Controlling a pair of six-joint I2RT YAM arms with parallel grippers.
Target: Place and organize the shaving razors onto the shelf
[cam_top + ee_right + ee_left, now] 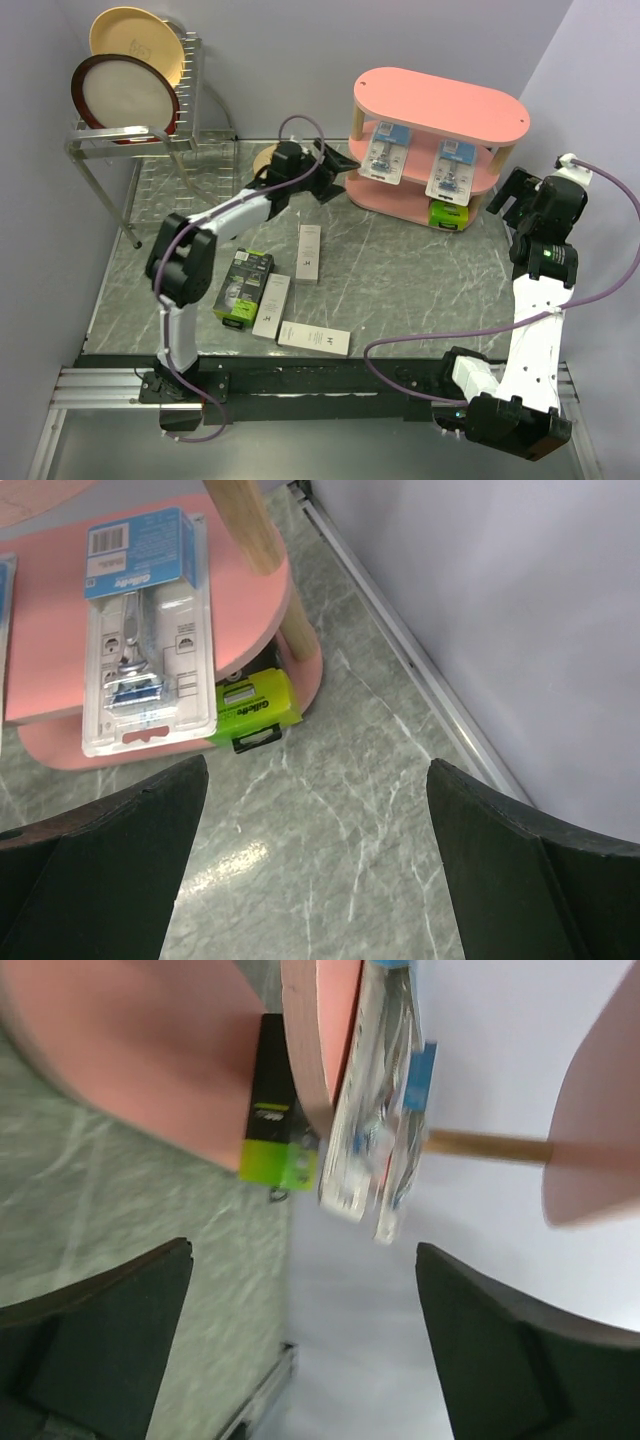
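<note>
I should next move my right gripper to the left in the top view and down over the slim white box nearest the shelf, since it is still lying on the tabletop.
The pink shelf [440, 102] stands at the back right. Two blue-white blister cards [383, 155] [450, 170] lean on its middle tier, and a black-and-lime box [449, 214] sits on its bottom tier. On the table lie another black-and-lime box [243, 287] and three slim white boxes [308, 252] [271, 305] [314, 338]. My left gripper [337, 166] is open and empty just left of the shelf; its wrist view shows the cards [370, 1110] and lime box [278, 1125] edge-on. My right gripper [503, 193] is open and empty right of the shelf, with a card [140, 630] and the lime box [255, 705] in its view.
A metal wire dish rack [130, 140] with two plates [125, 90] stands at the back left. A small tan disc [265, 160] lies behind the left arm. Walls close the table on the left, back and right.
</note>
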